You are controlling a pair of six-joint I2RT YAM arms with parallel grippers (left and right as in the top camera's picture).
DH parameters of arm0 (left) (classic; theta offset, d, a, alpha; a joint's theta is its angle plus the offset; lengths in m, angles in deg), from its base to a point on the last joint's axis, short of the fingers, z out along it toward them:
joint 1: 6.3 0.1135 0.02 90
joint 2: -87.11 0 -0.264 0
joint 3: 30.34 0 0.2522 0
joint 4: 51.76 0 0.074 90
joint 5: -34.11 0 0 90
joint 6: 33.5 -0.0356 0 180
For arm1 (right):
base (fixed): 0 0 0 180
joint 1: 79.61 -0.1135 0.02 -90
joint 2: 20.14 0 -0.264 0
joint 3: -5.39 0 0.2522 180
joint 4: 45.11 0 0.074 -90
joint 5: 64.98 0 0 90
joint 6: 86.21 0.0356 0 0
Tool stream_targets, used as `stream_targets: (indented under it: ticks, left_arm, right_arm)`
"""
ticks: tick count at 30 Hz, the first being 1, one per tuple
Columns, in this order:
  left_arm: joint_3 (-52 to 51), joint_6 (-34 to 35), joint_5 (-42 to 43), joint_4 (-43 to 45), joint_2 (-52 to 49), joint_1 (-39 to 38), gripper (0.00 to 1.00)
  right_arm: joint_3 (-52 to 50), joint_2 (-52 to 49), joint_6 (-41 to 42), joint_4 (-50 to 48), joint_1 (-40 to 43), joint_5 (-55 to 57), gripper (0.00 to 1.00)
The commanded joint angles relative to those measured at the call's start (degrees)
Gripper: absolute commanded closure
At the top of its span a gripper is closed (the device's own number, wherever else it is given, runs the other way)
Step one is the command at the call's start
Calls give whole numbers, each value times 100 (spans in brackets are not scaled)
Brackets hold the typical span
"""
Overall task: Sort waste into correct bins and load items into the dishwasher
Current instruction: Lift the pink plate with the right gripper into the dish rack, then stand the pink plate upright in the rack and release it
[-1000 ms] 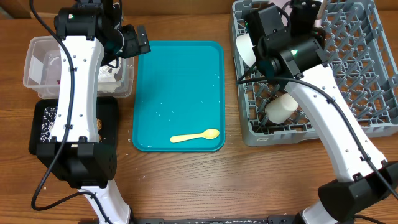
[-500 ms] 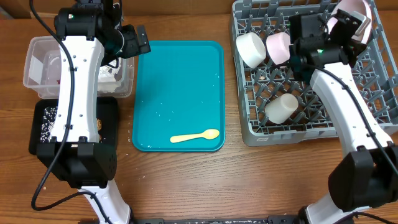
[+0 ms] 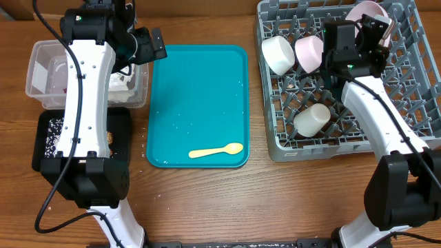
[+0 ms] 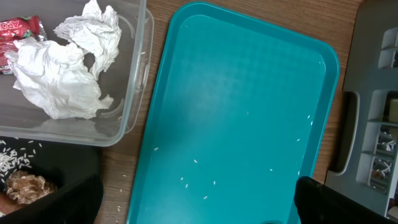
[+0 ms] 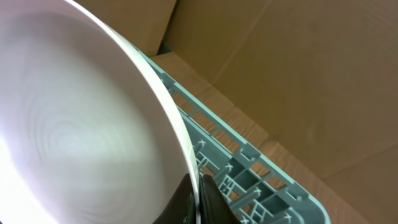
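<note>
The right gripper moves down toward the rear wires of the grey dish rack (image 3: 406, 103) next and releases the plate on edge there, since those slots stand empty.
My right gripper (image 3: 373, 29) is shut on the rim of the pale pink plate (image 3: 363, 12) and holds it on edge over the back of the grey dish rack (image 3: 406, 103). In the right wrist view the fingertips (image 5: 198, 190) pinch the plate (image 5: 74, 124) above the rack lattice (image 5: 255, 180). A white bowl (image 3: 278, 54), a pink bowl (image 3: 308, 52) and a white cup (image 3: 311, 119) lie in the rack. The yellow spoon (image 3: 216, 150) lies on the teal tray (image 3: 200, 89). My left gripper (image 4: 199, 208) is open and empty above that tray's far left corner.
The clear tub (image 3: 38, 69) holds the white napkin (image 4: 62, 68) and the red wrapper (image 4: 18, 28). The black tray (image 3: 48, 155) in front of it holds rice (image 3: 52, 134) and a brown chunk (image 4: 25, 185). Loose rice grains (image 4: 199, 180) dot the teal tray.
My right arm swung from the rack's back left to its back right with the plate, then brought it slightly left. The bowls came into view. The left arm has not moved.
</note>
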Motion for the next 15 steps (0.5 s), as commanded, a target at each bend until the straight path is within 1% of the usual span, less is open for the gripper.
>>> stream_targets:
  ticks: [1, 9, 15]
  left_arm:
    - [35, 35, -2, 9, 20, 9, 0]
    - [35, 35, 0, 9, 20, 9, 0]
    - [35, 35, -2, 9, 20, 9, 0]
  right_arm:
    - [-13, -13, -63, -136, 238, -479, 96]
    - [-13, -153, -162, -361, 592, -1154, 96]
    - [-13, -271, -236, -328, 566, -1309, 96]
